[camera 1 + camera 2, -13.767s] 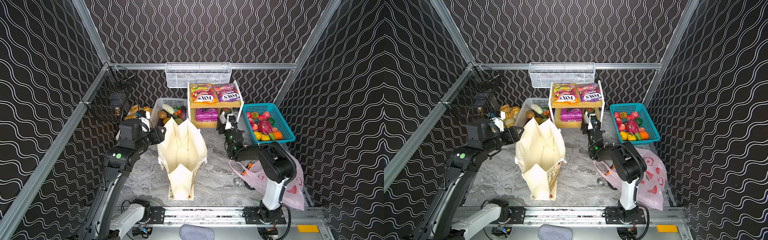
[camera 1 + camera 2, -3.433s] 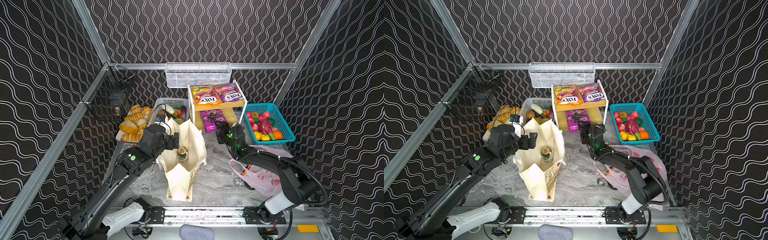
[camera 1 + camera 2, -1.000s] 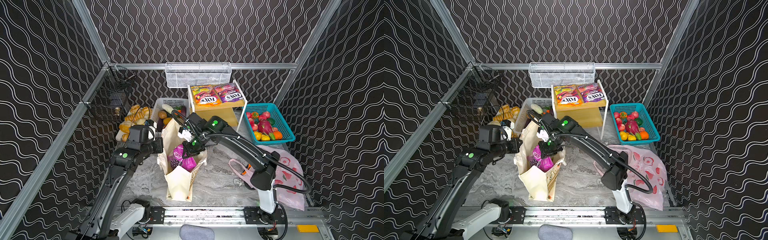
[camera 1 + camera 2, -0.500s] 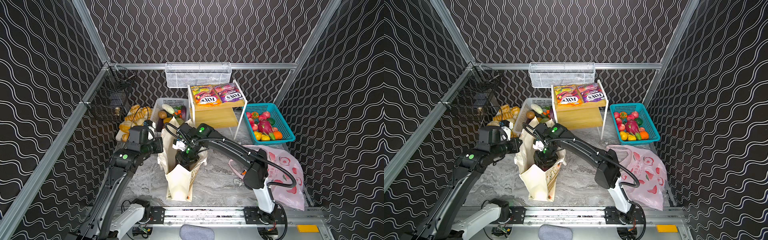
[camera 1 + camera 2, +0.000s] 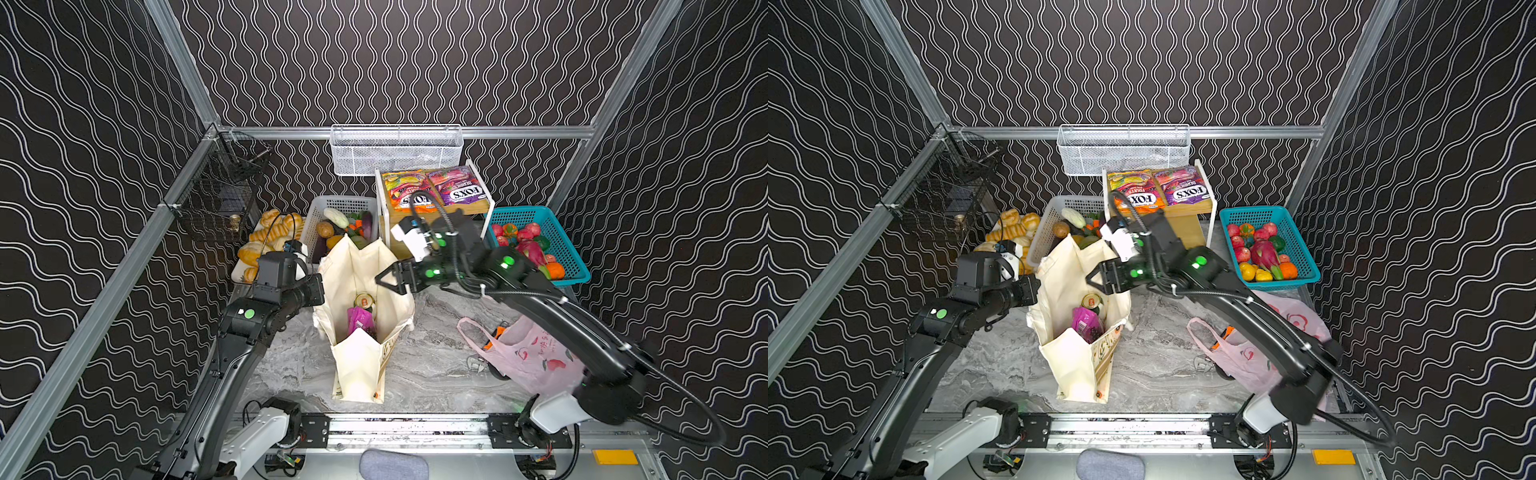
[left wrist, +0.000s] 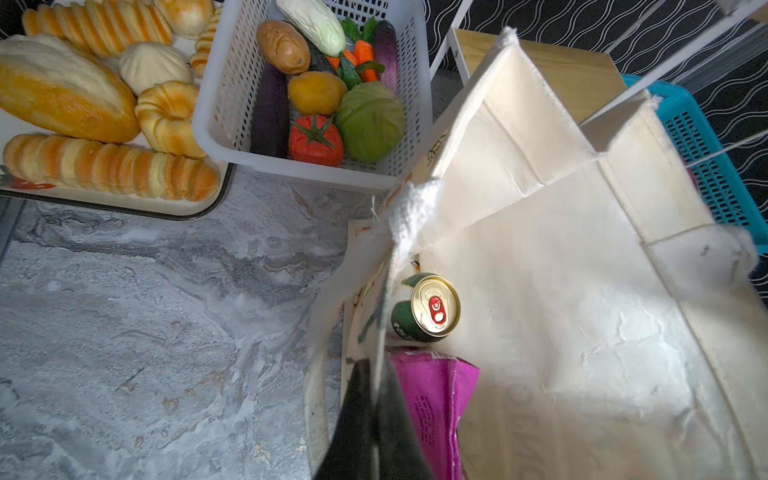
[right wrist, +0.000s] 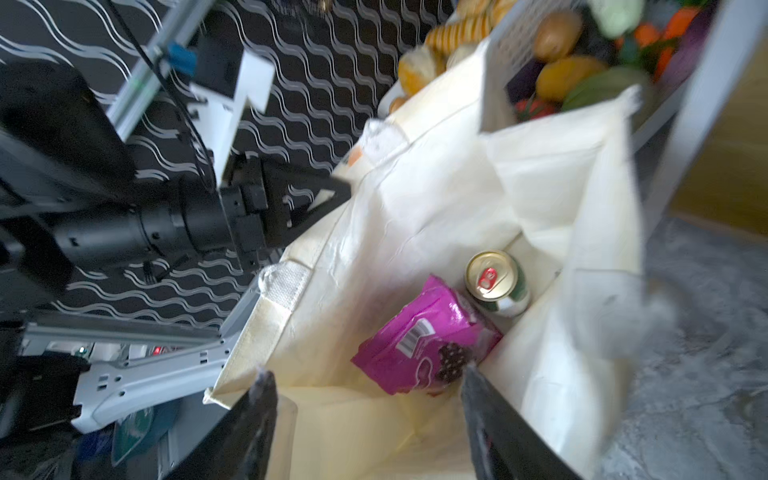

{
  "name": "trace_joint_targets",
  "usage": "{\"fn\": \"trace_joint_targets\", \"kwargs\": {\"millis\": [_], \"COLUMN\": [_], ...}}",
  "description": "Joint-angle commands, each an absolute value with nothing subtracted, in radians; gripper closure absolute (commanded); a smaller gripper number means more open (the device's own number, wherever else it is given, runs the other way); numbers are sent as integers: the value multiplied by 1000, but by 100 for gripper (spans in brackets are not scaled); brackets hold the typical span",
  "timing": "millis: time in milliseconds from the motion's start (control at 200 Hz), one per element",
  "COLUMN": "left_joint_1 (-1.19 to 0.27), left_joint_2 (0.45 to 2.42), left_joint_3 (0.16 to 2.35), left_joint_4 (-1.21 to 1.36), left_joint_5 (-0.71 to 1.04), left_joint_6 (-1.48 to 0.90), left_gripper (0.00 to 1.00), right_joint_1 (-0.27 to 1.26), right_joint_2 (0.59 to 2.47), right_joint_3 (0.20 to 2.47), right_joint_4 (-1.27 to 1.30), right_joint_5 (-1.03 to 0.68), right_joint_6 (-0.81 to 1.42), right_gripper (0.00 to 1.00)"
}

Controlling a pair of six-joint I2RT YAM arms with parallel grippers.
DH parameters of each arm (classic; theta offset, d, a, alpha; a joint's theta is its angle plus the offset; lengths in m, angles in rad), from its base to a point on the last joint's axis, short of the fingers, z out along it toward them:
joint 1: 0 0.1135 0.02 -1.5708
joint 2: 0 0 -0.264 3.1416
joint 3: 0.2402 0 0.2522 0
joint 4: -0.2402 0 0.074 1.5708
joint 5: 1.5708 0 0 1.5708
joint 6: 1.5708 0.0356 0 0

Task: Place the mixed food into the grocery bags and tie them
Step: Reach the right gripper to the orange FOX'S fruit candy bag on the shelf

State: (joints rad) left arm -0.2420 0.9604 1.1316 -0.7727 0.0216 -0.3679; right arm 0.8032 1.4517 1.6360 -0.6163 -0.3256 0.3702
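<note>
The robot's right gripper needs to move outward next, from the tote (image 5: 357, 365) to the shelf, and grip the orange FOX'S bag's edge (image 5: 432, 189) by the purple one, because that bag is still unpacked.
The cream canvas tote (image 5: 357, 365) stands open mid-table in both top views. On its floor lie a magenta foil pouch (image 5: 360, 322) and a green can (image 5: 364, 300) with a gold top. My left gripper (image 5: 319, 287) is shut on the tote's left rim and holds it open; in the left wrist view its black fingers (image 6: 361, 415) pinch the fabric beside the pouch (image 6: 432, 399) and can (image 6: 428, 309). My right gripper (image 5: 384, 280) hovers open and empty over the tote's right rim. From the right wrist the gripper (image 7: 365, 376) looks down on the pouch (image 7: 424, 340). The pink plastic bag (image 5: 528, 357) lies crumpled at right.
Behind the tote stand a white basket (image 5: 328, 208) of toy vegetables, a wooden shelf with two FOX'S candy bags (image 5: 411, 195), and a teal basket (image 5: 521, 210) of toy fruit. A bread tray (image 5: 266, 237) sits back left. An orange-handled tool (image 5: 496, 332) lies beside the pink bag.
My right gripper carried the magenta pouch down into the tote, opened, let it go, and has risen out toward the right rim. The left gripper has kept its hold.
</note>
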Motion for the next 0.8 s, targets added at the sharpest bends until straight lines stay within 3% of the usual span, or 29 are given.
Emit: {"fn": "trace_joint_targets", "kwargs": {"millis": [0, 125, 180, 310, 476, 791], "left_joint_1": [-241, -241, -241, -241, -241, -241], "left_joint_2": [949, 963, 968, 966, 954, 951], "left_joint_3": [1140, 1152, 1162, 1179, 1193, 1205], "left_joint_4": [-739, -743, -750, -763, -777, -782], "left_joint_5": [-50, -43, -45, -61, -61, -76], "left_joint_6": [-391, -379, -376, -370, -358, -332], "left_gripper": [100, 87, 74, 59, 48, 35], "right_joint_1": [698, 556, 532, 506, 479, 427], "right_joint_2": [1354, 1388, 1445, 1578, 1719, 1926], "right_joint_3": [1522, 1588, 1677, 1868, 2048, 2214], "right_joint_4": [-320, -377, -454, -567, -621, -599], "right_joint_5": [-212, -241, -237, -183, -87, -136], "right_joint_6": [495, 569, 542, 487, 448, 421], "right_gripper": [29, 34, 36, 37, 35, 37]}}
